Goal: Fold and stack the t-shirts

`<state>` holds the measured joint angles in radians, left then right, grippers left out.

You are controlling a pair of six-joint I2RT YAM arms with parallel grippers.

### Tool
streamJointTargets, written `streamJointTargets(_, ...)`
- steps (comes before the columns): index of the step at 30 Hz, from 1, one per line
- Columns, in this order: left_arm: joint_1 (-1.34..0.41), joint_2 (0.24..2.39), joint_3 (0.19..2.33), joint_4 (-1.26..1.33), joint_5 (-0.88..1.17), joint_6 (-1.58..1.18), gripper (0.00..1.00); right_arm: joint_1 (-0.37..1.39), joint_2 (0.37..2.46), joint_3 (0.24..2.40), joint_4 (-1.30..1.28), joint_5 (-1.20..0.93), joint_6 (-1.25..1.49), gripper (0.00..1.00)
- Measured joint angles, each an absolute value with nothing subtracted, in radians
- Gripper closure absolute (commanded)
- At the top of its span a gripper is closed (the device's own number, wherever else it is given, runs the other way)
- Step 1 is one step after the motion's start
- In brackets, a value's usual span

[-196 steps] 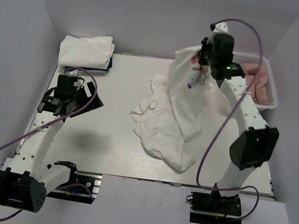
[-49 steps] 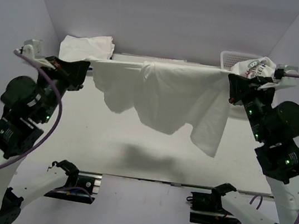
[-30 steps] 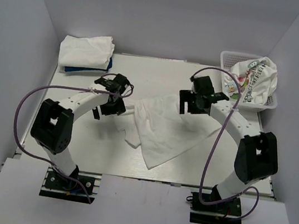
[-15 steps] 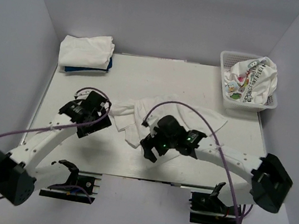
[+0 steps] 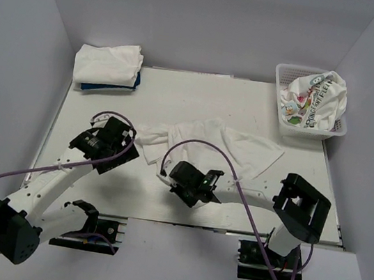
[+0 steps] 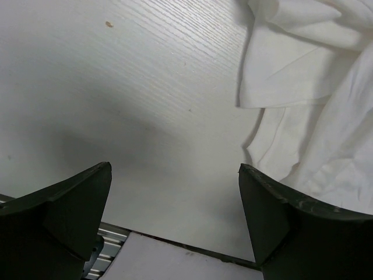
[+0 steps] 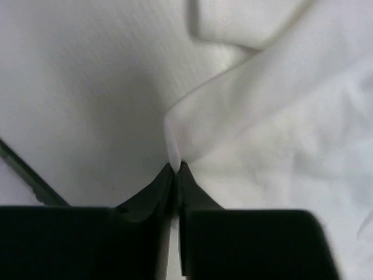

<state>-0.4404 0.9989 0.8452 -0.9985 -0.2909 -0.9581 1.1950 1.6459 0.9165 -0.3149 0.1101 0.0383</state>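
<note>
Next, my left gripper goes down and to the right in the top view onto the shirt's nearest edge, since its open fingers hover over bare table.
A plain white t-shirt (image 5: 228,145) lies crumpled and partly spread across the middle of the table. My right gripper (image 5: 186,184) is low at the shirt's near edge, and in the right wrist view its jaws (image 7: 176,168) are shut on a pinched corner of the white cloth (image 7: 274,116). My left gripper (image 5: 110,148) hovers open just left of the shirt, nothing between its fingers (image 6: 64,204); the shirt's folds (image 6: 303,111) show at the right of that view. A folded white stack (image 5: 108,63) lies on a dark blue shirt (image 5: 110,88) at the back left. A cartoon-print shirt (image 5: 317,96) fills the basket.
The white lattice basket (image 5: 280,119) stands at the back right corner. The table's near edge and metal rail (image 6: 116,248) lie just below the left gripper. Grey walls close in on three sides.
The right gripper came a long way down and across from high at the back right to the shirt's near edge and closed on the cloth. The left arm has helped lift the shirt, let it go and is open again.
</note>
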Motion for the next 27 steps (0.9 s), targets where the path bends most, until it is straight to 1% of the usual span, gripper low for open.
streamJointTargets(5,-0.448,1.083,0.830,-0.886,-0.236,-0.930,0.00,1.174,1.591,0.920,-0.341,0.228,0.111,1.00)
streamJointTargets(9,-0.456,1.197,0.814,-0.772,-0.170,-0.907,0.11,1.119,1.534,1.005,-0.362,0.318,0.168,1.00)
streamJointTargets(13,-0.458,1.322,0.806,-0.670,-0.133,-0.894,0.11,1.035,1.499,1.136,-0.364,0.417,0.247,1.00)
streamJointTargets(14,-0.458,1.349,0.804,-0.649,-0.125,-0.891,0.12,1.015,1.486,1.156,-0.363,0.433,0.264,1.00)
streamJointTargets(18,-0.458,1.419,0.795,-0.586,-0.112,-0.882,0.14,0.934,1.414,1.172,-0.366,0.475,0.315,1.00)
streamJointTargets(19,-0.458,1.435,0.794,-0.570,-0.109,-0.880,0.16,0.918,1.401,1.172,-0.366,0.479,0.326,1.00)
streamJointTargets(20,-0.458,1.451,0.794,-0.553,-0.107,-0.879,0.20,0.904,1.391,1.172,-0.369,0.480,0.337,1.00)
streamJointTargets(22,-0.458,1.485,0.794,-0.521,-0.104,-0.877,0.23,0.884,1.385,1.172,-0.378,0.474,0.354,1.00)
streamJointTargets(24,-0.456,1.510,0.801,-0.493,-0.095,-0.873,0.34,0.871,1.385,1.171,-0.393,0.463,0.369,1.00)
streamJointTargets(26,-0.455,1.532,0.812,-0.461,-0.089,-0.870,0.45,0.857,1.385,1.168,-0.406,0.454,0.383,1.00)
streamJointTargets(27,-0.455,1.546,0.821,-0.453,-0.089,-0.865,0.58,0.849,1.385,1.168,-0.414,0.448,0.386,1.00)
